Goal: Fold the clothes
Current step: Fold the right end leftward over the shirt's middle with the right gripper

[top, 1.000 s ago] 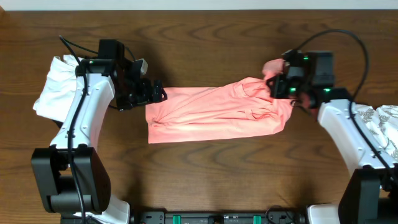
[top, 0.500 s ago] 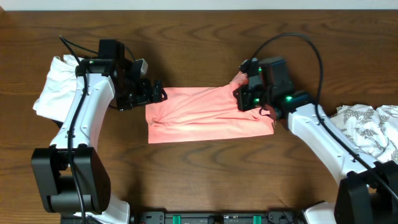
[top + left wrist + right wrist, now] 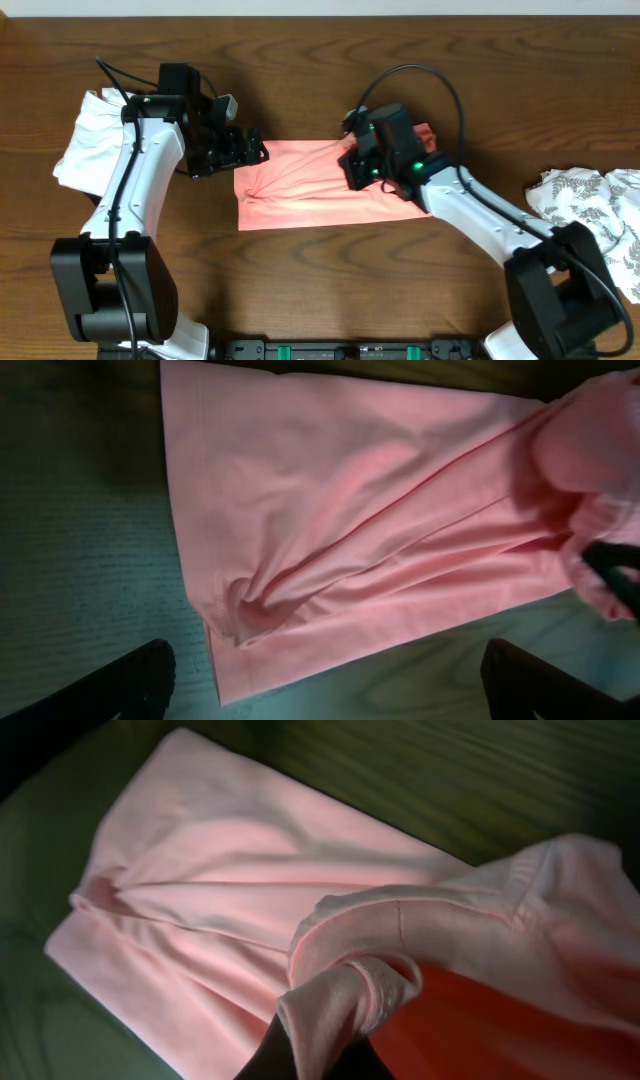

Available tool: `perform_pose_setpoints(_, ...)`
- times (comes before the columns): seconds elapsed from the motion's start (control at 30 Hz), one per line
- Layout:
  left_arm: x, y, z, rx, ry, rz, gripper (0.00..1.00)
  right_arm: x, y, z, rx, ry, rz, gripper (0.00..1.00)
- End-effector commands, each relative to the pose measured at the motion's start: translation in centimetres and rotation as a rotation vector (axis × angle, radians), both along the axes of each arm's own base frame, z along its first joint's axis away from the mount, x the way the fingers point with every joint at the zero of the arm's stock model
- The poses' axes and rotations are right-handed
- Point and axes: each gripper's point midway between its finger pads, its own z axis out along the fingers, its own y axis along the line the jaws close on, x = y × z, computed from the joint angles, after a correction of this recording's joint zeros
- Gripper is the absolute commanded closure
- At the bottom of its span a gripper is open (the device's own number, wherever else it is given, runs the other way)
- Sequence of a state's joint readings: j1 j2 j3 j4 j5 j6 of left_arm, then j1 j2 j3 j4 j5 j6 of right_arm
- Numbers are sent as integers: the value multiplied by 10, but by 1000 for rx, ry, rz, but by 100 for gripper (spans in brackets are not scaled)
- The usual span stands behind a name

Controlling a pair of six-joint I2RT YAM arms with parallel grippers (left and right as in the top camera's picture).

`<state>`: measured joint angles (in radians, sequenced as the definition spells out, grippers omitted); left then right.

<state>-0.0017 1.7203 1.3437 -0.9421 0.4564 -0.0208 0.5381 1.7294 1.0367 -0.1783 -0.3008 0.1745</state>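
The right gripper lowers the bunched edge next, shifting to the left in the overhead view toward the uncovered end, since the edge hangs lifted over the garment's middle.
The salmon-pink garment (image 3: 300, 190) lies stretched across the middle of the wooden table. My right gripper (image 3: 360, 165) is shut on a bunched edge of the garment (image 3: 350, 995) and holds it lifted over the garment's middle, so the right end is doubled over the rest. My left gripper (image 3: 250, 150) is open and empty, its fingers apart just above the garment's left end (image 3: 300, 560), not touching it. The small lettering print is hidden.
A plain white folded garment (image 3: 85, 140) lies at the far left under my left arm. A white cloth with grey leaf print (image 3: 590, 205) lies at the right edge. Bare wood shows in front of and behind the pink garment.
My right gripper has carried the garment's right end leftward, from the right side to over its middle. The garment now looks shorter. My left arm has not moved.
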Motion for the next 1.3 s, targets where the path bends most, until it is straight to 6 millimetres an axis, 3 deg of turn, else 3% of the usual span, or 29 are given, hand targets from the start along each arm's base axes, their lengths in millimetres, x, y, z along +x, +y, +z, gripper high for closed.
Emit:
perform_pose_setpoints(0.0, 3, 3, 5, 14, -21, -12, 2, -14, 25, -1, 27, -13, 103, 99)
perform_pose_setpoints(0.23, 3, 3, 5, 14, -21, -12, 2, -30, 44, -12, 6, -15, 180, 99)
perform_pose_setpoints(0.57, 3, 3, 5, 14, -20, -12, 2, -41, 43, -53, -27, 95, 193, 98)
perform_pose_setpoints(0.93, 2, 3, 5, 14, -19, -12, 2, -42, 53, -47, 29, 85, 231, 99)
perform_pose_setpoints(1.1, 2, 3, 5, 14, -17, -12, 2, -43, 51, -49, 18, 93, 226, 92)
perform_pose_setpoints(1.13, 2, 3, 5, 14, -16, -12, 2, -44, 51, -50, 17, 99, 229, 87)
perform_pose_setpoints(1.2, 2, 3, 4, 14, -15, -12, 2, -48, 52, -50, 26, 115, 239, 67)
perform_pose_setpoints(1.27, 1, 3, 4, 14, -12, -12, 2, -50, 54, -48, 39, 122, 251, 59)
